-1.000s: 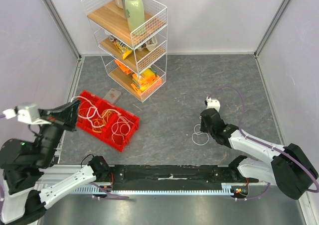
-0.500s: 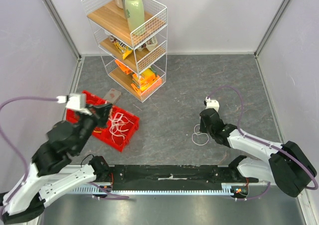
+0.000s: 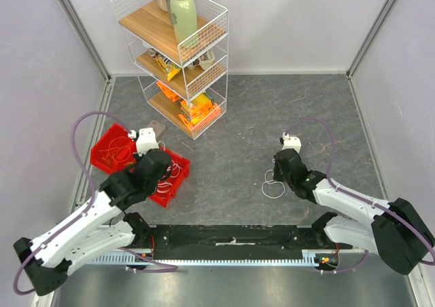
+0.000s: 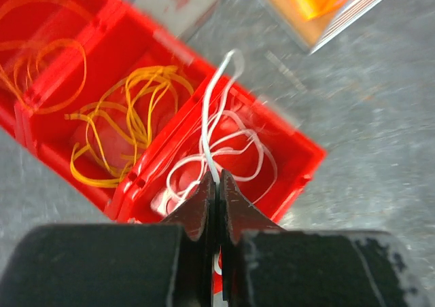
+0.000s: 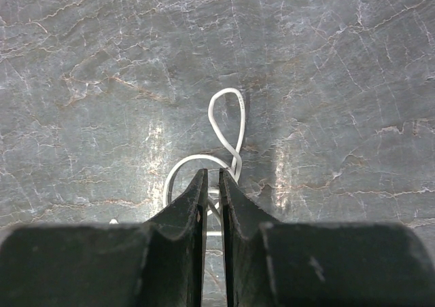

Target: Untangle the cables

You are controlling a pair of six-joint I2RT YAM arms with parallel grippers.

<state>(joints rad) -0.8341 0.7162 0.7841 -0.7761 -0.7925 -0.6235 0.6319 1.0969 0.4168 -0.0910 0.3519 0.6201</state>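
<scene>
The left gripper lowers the piece of white cable onto the pile of white loops in the bin section below next and releases it, since both are white.
A red divided bin (image 3: 102, 144) holds the cables: orange loops (image 4: 41, 56), pale yellow loops (image 4: 129, 110) and white loops (image 4: 238, 151), each in its own compartment. My left gripper (image 4: 216, 179) is over the bin (image 4: 285, 134), shut on one white strand that rises from the white pile. In the top view it (image 3: 162, 171) covers the bin's right end. A separate white cable (image 5: 224, 127) lies looped on the grey floor. My right gripper (image 5: 212, 174) hovers over its near loop with the jaws almost together; it also shows in the top view (image 3: 275, 178).
A white wire shelf rack (image 3: 180, 56) with bottles and packets stands at the back left. A small grey card (image 3: 156, 127) lies beside the bin's far edge. Purple arm cables (image 3: 319, 127) arc above the right arm. Walls enclose the floor on three sides.
My left arm swung from the far left in over the red bin and now pinches a white strand. The right arm has barely moved.
</scene>
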